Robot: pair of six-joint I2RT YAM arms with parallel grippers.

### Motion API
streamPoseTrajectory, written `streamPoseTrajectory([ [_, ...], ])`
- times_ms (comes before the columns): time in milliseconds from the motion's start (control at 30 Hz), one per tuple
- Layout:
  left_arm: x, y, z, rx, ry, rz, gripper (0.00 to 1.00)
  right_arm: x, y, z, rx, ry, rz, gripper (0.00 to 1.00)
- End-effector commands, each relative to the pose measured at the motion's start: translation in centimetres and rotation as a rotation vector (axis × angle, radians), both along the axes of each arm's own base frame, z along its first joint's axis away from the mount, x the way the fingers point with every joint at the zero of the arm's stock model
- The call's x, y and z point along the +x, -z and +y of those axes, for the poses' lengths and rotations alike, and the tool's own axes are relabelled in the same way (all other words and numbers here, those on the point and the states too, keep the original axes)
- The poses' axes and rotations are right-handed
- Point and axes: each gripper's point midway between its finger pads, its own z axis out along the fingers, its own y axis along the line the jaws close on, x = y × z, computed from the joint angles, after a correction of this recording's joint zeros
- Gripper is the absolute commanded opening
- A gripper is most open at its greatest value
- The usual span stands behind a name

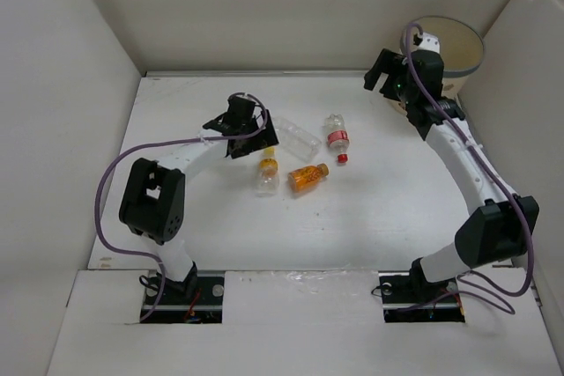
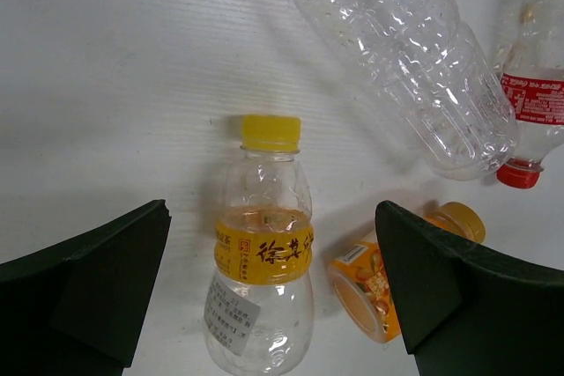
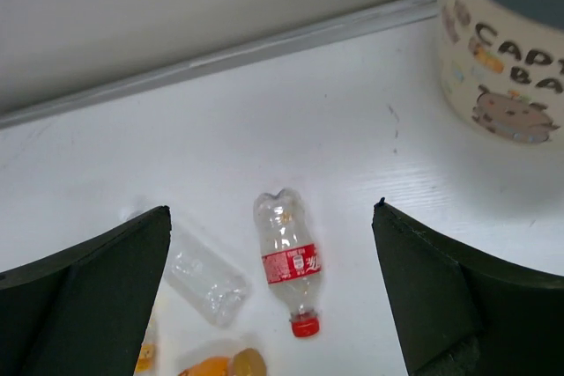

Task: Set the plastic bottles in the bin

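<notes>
My left gripper already has the bottle lengthwise between its open fingers, so it will go down onto the yellow label of the yellow-capped bottle and close there.
Four bottles lie mid-table: the yellow-capped bottle, the orange bottle, the plain clear bottle and the red-labelled bottle. The blue-labelled bottles are not in view. My left gripper is open and hovers over the yellow-capped bottle, which lies between its fingers, with the orange bottle beside the right finger. The cream bin stands at the far right corner. My right gripper is open and empty, high up next to the bin, looking down on the red-labelled bottle.
White walls enclose the table on the left, back and right. The plain clear bottle and the red-labelled bottle lie just beyond the left gripper. The plain clear bottle also shows under the right gripper.
</notes>
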Motion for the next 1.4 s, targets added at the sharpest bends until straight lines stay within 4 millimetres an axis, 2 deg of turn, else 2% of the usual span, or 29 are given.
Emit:
streamPoseTrajectory([
  [0,-0.7,0.6,-1.1,-0.023,0.035,0.022,0.99,-0.6,-2.1,1.8,0.033,-0.046,-0.075,1.0],
  [33,-1.1,0.8,-1.2,-0.005,0.037,0.028,0.97,-0.7,-1.5,1.9,0.033,-0.055,-0.061,1.0],
  [100,-1.5,1.8,-1.0,0.029,0.022,0.052,0.97,-1.4,-2.1,2.3,0.036,-0.068,-0.075,1.0],
  [133,-1.9,2.0,-1.3,0.035,0.031,0.062,0.97,-1.6,-1.6,2.8,0.034,-0.078,-0.065,1.0],
  [200,-1.9,2.5,-1.3,0.049,0.019,0.068,0.96,-2.5,-2.7,2.6,0.039,-0.078,-0.09,1.0],
  [233,-2.0,3.0,-1.3,0.055,0.019,0.079,0.96,-2.8,-2.6,2.7,0.042,-0.089,-0.088,1.0],
  [300,-1.9,3.5,-1.1,0.067,0.005,0.095,0.93,-3.8,-3.4,2.9,0.047,-0.098,-0.109,1.0],
  [367,-2.1,4.3,-0.8,0.087,-0.002,0.112,0.88,-4.6,-3.3,3.3,0.05,-0.118,-0.11,1.0],
  [400,-2.1,4.8,-0.6,0.101,-0.009,0.118,0.85,-5.4,-4.4,3.5,0.056,-0.127,-0.136,1.0],
  [467,-2.3,5.5,-0.3,0.116,-0.014,0.131,0.79,-6.2,-4.8,3.7,0.058,-0.138,-0.143,1.0],
  [500,-2.4,5.9,-0.3,0.121,-0.014,0.139,0.67,-7.0,-5.5,4.0,0.063,-0.149,-0.161,1.0],
  [600,-3.1,7.0,0.1,0.136,-0.013,0.168,0.47,-8.4,-5.8,4.3,0.067,-0.167,-0.171,1.0],
  [633,-2.9,6.9,0.0,0.131,-0.014,0.158,0.4,-9.0,-6.7,4.3,0.066,-0.178,-0.196,1.0],
  [700,-3.5,7.7,0.6,0.151,-0.02,0.175,0.27,-9.5,-6.7,4.7,0.069,-0.201,-0.197,1.0],
  [733,-3.8,7.7,1.0,0.158,-0.035,0.175,0.1,-10.2,-6.9,5.3,0.064,-0.23,-0.2,1.0],
  [800,-4.1,6.9,1.5,0.159,-0.057,0.156,0.0,-10.8,-6.7,6.9,0.071,-0.332,-0.2,1.0],
  [867,-3.8,4.8,1.7,0.135,-0.092,0.105,0.0,-11.2,-5.4,8.7,0.079,-0.439,-0.181,1.0],
  [900,-3.1,1.6,1.6,0.095,-0.101,0.021,0.0,-11.4,-4.7,9.7,0.09,-0.501,-0.172,1.0],
  [967,-2.6,-2.1,1.4,0.045,-0.111,-0.076,0.0,-12.9,-3.3,12.7,0.149,-0.68,-0.157,1.0],
  [1000,-2.0,-6.2,1.2,-0.008,-0.106,-0.185,0.0,-12.9,-2.2,13.7,0.176,-0.73,-0.133,1.0],
  [1067,-1.8,-10.2,0.7,-0.075,-0.085,-0.289,0.0,-14.3,-1.5,16.6,0.268,-0.869,-0.129,1.0],
  [1100,-1.5,-13.7,0.4,-0.118,-0.07,-0.379,0.0,-14.4,-0.6,17.9,0.296,-0.916,-0.115,1.0],
  [1133,-1.5,-15.9,-0.1,-0.149,-0.036,-0.428,0.0,-15.0,-0.4,19.0,0.318,-0.968,-0.119,1.0],
  [1167,-1.6,-17.3,-0.5,-0.179,-0.018,-0.457,0.0,-16.6,-0.5,20.8,0.366,-1.055,-0.104,1.0],
  [1200,-1.7,-18.6,-0.9,-0.196,0.007,-0.49,0.0,-17.1,-1.4,21.7,0.388,-1.107,-0.177,1.0],
  [1233,-1.8,-20.6,-1.5,-0.244,0.037,-0.54,0.0,-17.3,-1.1,22.8,0.417,-1.146,-0.178,1.0],
  [1300,-2.8,-22.5,-3.7,-0.327,0.162,-0.571,0.0,-19.2,-3.1,24.5,0.493,-1.254,-0.256,1.0],
  [1333,-3.3,-23.6,-4.2,-0.362,0.202,-0.596,0.0,-19.2,-2.8,25.1,0.513,-1.274,-0.253,1.0],
  [1367,-4.3,-25.5,-5.4,-0.424,0.282,-0.641,0.0,-19.3,-3.5,25.5,0.527,-1.29,-0.278,1.0],
])
